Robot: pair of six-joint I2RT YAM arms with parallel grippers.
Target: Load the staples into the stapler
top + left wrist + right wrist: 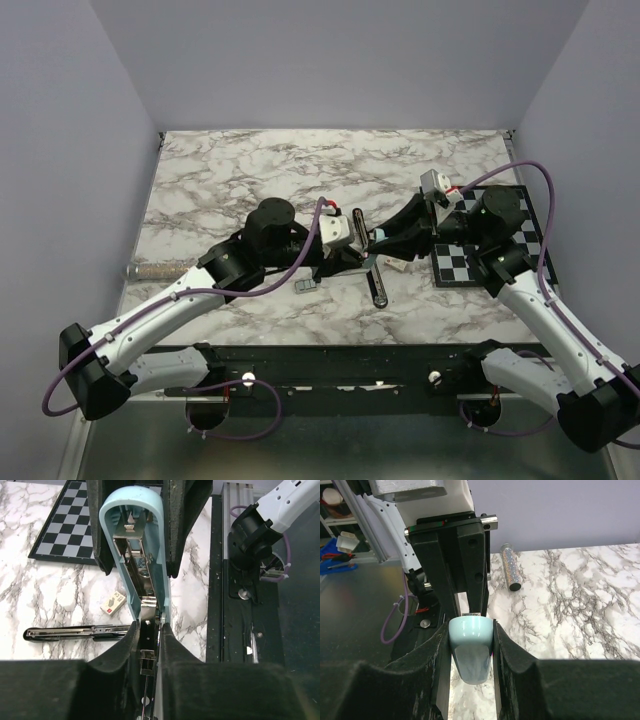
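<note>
The opened light-blue stapler hangs in midair, so it goes down to the marble beside the black stapler next. My left gripper turns outward on the way and releases.
A light-blue stapler [131, 525] hangs opened above the table between both grippers, its silvery channel [137, 562] facing the left wrist camera. My right gripper [471, 630] is shut on the rounded blue cover [470, 640]. Low on the same stapler, by the hinge, my left gripper [148, 627] is shut, a finger pressed against each side. In the top view the two grippers [362, 255] [388, 240] meet mid-table. A slim black stapler [75, 631] [378, 288] lies flat on the marble. A tiny grey block that looks like the staples [305, 286] rests by the left gripper.
A checkerboard mat [500, 240] [65, 525] lies at the right. A small white box with a red mark [114, 603] [397, 264] sits near the black stapler. A glittery tube [150, 270] [510, 567] lies at the left edge. The black base rail [320, 365] borders the front.
</note>
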